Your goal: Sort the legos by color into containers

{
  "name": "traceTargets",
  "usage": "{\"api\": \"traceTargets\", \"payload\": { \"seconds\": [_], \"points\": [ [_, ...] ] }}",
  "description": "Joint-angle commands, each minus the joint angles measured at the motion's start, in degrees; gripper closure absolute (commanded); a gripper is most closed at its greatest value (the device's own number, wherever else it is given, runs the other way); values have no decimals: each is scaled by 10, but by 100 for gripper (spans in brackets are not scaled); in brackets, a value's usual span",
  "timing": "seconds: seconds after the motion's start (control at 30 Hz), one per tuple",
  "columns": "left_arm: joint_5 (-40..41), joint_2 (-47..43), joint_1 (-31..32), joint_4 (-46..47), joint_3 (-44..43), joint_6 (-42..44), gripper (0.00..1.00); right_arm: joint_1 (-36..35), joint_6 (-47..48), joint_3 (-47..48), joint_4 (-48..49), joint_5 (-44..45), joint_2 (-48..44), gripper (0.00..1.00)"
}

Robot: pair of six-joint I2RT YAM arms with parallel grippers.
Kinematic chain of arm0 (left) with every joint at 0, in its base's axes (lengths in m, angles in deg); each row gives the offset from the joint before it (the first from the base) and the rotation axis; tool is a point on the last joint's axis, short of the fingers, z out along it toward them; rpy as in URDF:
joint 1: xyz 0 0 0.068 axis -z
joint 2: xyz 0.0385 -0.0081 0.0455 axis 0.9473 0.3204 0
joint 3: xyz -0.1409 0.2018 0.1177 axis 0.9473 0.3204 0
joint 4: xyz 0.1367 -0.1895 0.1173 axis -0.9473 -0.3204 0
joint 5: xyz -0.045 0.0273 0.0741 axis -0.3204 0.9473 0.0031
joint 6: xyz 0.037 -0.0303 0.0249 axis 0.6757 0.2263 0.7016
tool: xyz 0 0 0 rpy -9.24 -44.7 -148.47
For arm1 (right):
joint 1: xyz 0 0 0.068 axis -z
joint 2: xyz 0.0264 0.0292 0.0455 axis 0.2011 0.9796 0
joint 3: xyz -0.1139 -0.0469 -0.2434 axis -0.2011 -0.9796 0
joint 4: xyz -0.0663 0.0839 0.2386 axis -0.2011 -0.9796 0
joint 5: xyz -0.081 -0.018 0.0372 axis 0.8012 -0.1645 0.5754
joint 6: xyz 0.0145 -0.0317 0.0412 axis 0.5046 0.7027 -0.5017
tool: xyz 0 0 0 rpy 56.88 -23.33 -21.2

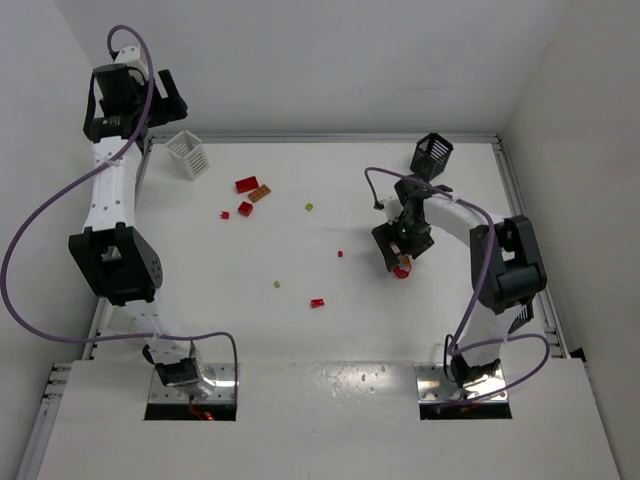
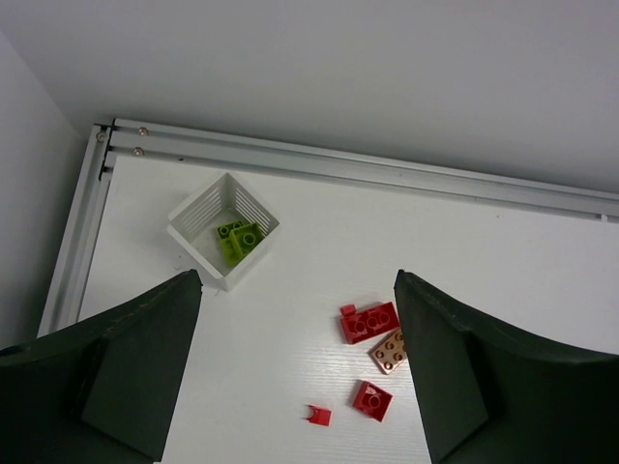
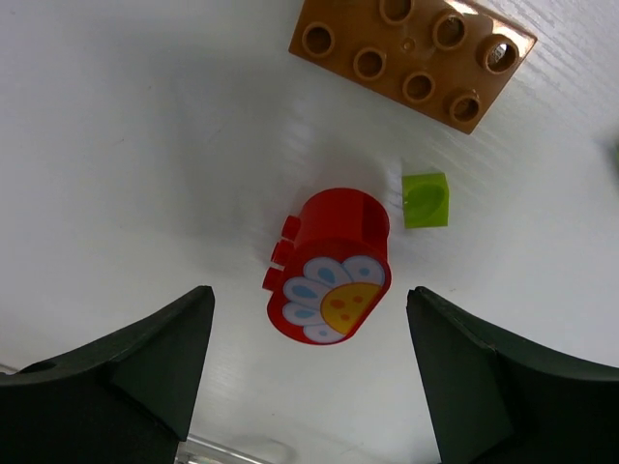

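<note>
The red rounded brick lies between my right gripper's open fingers, so they will stay low and close onto the brick's studded side and the opposite side.
My right gripper (image 1: 402, 258) is open and hovers low over a red rounded brick with a daisy print (image 3: 329, 266), which lies between its fingertips (image 3: 155, 367). A small yellow-green brick (image 3: 426, 200) and an orange-brown plate (image 3: 411, 48) lie just beyond it. My left gripper (image 1: 165, 98) is open, empty and raised at the far left, above a white basket (image 1: 187, 153) that holds yellow-green bricks (image 2: 237, 239). Red bricks (image 2: 368, 321) and an orange-brown plate (image 2: 389, 351) lie near that basket. A black basket (image 1: 431, 154) stands at the far right.
Loose bricks are scattered mid-table: a green one (image 1: 309, 207), a yellow-green one (image 1: 277, 284), a red one (image 1: 317, 302) and a tiny red one (image 1: 340, 254). A metal rail (image 2: 387, 174) runs along the table's far edge. Walls stand close behind.
</note>
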Motion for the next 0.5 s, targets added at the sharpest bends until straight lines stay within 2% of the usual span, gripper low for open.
{"api": "traceTargets", "payload": {
  "seconds": [0.0,0.13,0.3,0.47],
  "points": [
    [-9,-31,-11,9,3,-8,13,1,-11,31,17,10,11,19],
    [-9,-31,-11,9,10,-3,13,1,-6,37,17,10,26,21],
    [-9,-36,-16,9,15,-3,13,1,-6,38,22,10,38,30],
    [-9,-36,-21,9,20,-3,13,1,1,27,28,10,33,46]
  ]
}}
